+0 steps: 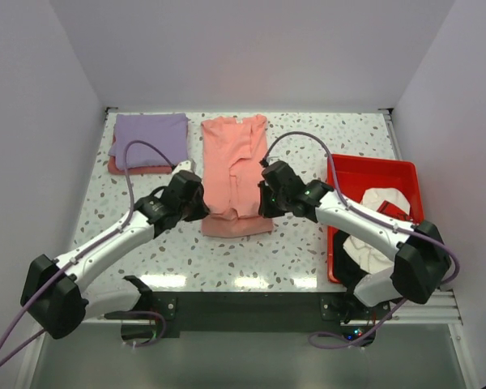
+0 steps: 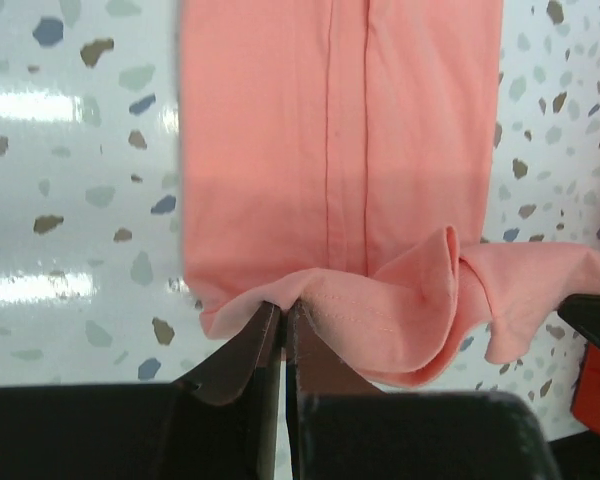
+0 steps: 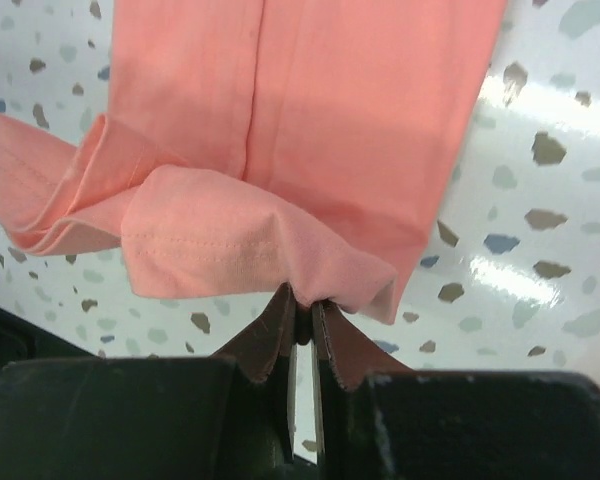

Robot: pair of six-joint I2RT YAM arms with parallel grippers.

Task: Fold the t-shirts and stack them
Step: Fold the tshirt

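Observation:
The left gripper should next carry its hem corner outward, then down onto the middle of the folded t-shirt's lavender-side edge (image 1: 211, 180) (image 2: 215, 130) and let go of it, since the t-shirt lies flat there.
A salmon-pink t-shirt (image 1: 235, 166) lies folded lengthwise into a narrow strip in the middle of the table. My left gripper (image 1: 199, 212) is shut on the left corner of its near hem (image 2: 280, 300). My right gripper (image 1: 263, 209) is shut on the right corner of that hem (image 3: 305, 295). The hem is lifted and sags between them, above the rest of the shirt. A folded lavender-purple t-shirt (image 1: 150, 138) rests on another folded salmon shirt (image 1: 125, 168) at the back left. A white t-shirt (image 1: 381, 223) lies in the tray.
A red plastic tray (image 1: 373, 166) stands at the right of the terrazzo table. White walls close in the back and both sides. The dark near edge of the table runs along the arm bases.

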